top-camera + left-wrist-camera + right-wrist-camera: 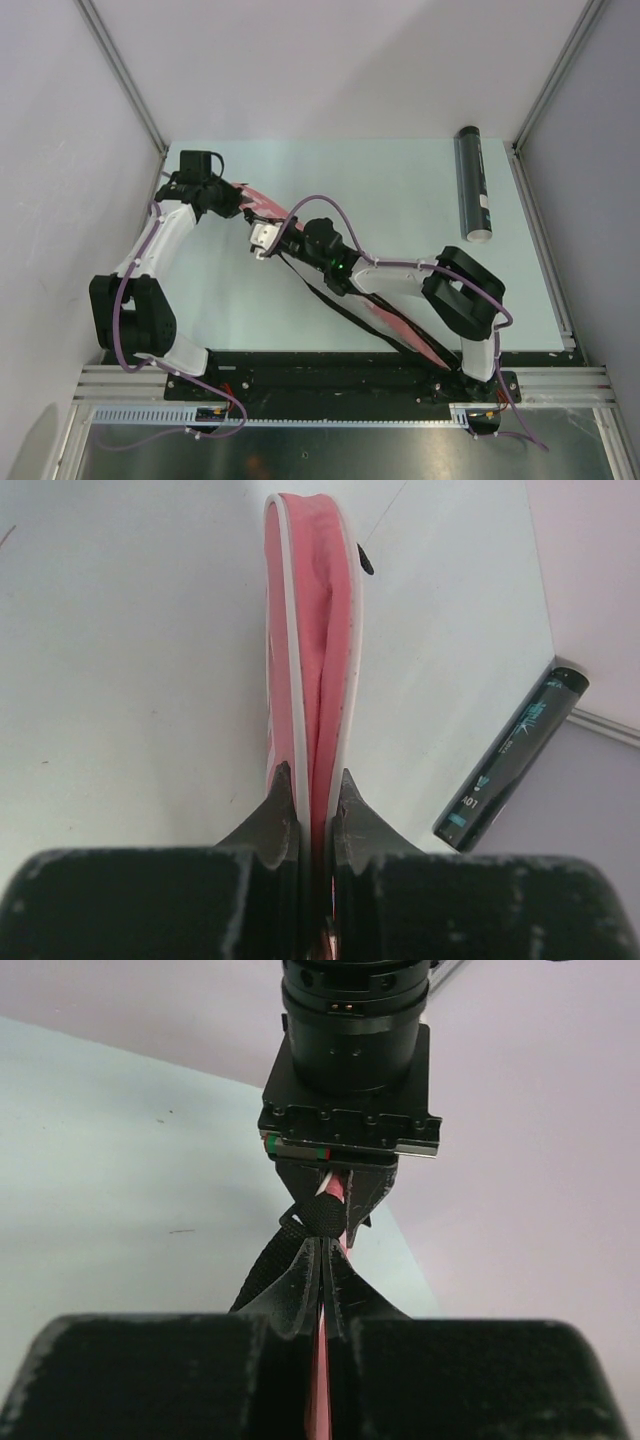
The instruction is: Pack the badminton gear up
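The bag (pixel 400 325) should next go left in the top view and down to the table's far corner with my left gripper, which should release it where the table is bare.
The pink racket bag (pixel 400 325) hangs edge-up between both grippers, running from the table's middle left down towards the right arm's base. Its black strap (pixel 330 300) trails beside it. My left gripper (pixel 245 205) is shut on the bag's far end; in the left wrist view (pixel 312 775) the pink bag (pixel 310 630) stands on edge between the fingers. My right gripper (pixel 266 240) is shut on the bag's edge just behind it, by the strap loop (pixel 322 1215), facing the left gripper (pixel 345 1195). The black tube (pixel 472 195) lies at the far right. Rackets and shuttlecocks are out of view.
The tube also shows in the left wrist view (pixel 510 765), lying next to the right wall. A metal frame rail (pixel 540 250) runs along the table's right edge. Grey walls enclose the table on the left, back and right.
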Robot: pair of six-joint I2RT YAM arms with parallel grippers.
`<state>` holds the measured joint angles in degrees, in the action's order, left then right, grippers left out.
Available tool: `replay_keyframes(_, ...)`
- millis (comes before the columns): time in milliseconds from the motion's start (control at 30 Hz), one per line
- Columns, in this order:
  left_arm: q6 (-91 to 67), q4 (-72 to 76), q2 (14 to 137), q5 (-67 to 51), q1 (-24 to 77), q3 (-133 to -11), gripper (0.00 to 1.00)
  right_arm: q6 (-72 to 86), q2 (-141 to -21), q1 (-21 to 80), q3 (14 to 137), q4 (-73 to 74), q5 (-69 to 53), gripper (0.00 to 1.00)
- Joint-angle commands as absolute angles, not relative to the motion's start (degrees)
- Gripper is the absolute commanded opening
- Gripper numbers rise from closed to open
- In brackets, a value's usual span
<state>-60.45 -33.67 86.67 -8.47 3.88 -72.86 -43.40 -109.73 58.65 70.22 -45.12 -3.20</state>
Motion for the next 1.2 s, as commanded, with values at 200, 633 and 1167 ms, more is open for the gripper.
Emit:
replay_keyframes(200,-65.0,-34.1,83.4,-10.2,-1.3,-74.2,0.0,-30.7,-100.7,56.5,64.2,-43.0,2.3,0.0)
replay_keyframes(633,-66.2,-34.0,85.4,-6.3,-14.1,-74.7,0.0,-23.4,-86.9,54.9,46.9,-42.5,6.1,0.0)
replay_keyframes(1167,-64.1,-34.2,87.9,-0.1,-25.2,-77.9,0.0,-10.9,-52.3,42.6,18.3,-30.1,23.2,0.0)
